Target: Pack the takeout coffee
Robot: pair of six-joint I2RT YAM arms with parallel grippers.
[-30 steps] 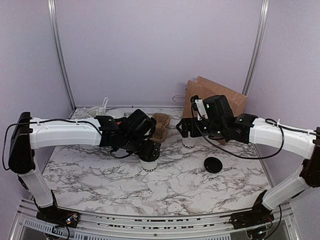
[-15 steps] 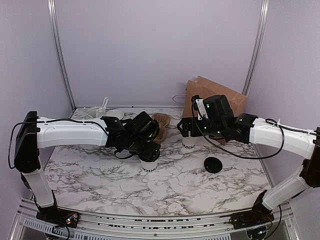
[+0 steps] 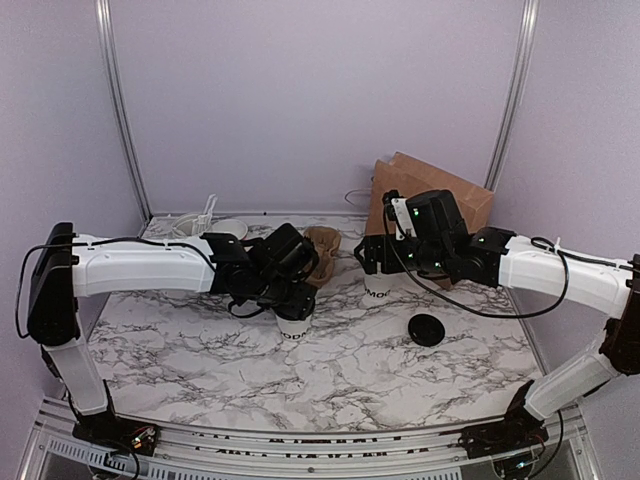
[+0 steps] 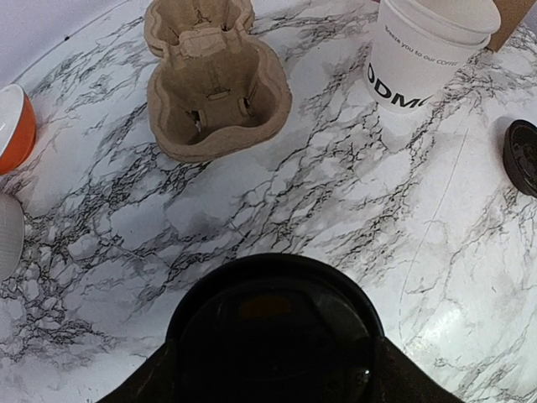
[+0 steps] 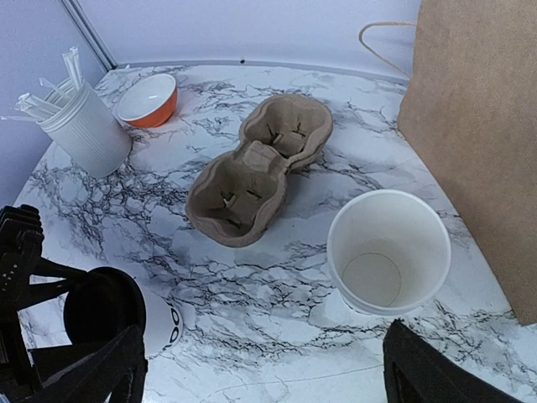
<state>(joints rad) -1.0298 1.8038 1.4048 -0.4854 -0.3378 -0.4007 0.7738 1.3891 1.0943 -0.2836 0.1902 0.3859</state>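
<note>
Open marble near the utensil holder [image 3: 174, 325] is to the left of my left gripper in the top view, so I will carry the takeout coffee [image 3: 293, 329] there and release it.
The takeout coffee [image 3: 293, 329], a white cup with black lettering and a black lid [image 4: 277, 323], stands on the marble table left of centre. My left gripper [image 3: 291, 298] is over it, with its fingers [image 4: 398, 382] shut on either side of the lid. The cup also shows at the lower left of the right wrist view [image 5: 155, 323]. My right gripper [image 3: 373, 256] hangs open and empty above a lidless white cup [image 5: 388, 250]. A brown paper bag [image 3: 440, 192] stands at the back right.
A brown two-cup pulp carrier [image 3: 322, 250] lies between the cups. A loose black lid [image 3: 427, 329] lies on the table to the right. A white utensil holder [image 5: 84, 130] and an orange bowl [image 5: 147, 101] stand at the back left.
My left arm has reached further right and its gripper now sits lower over the lidded cup, which has shifted slightly left. The right arm has not moved.
</note>
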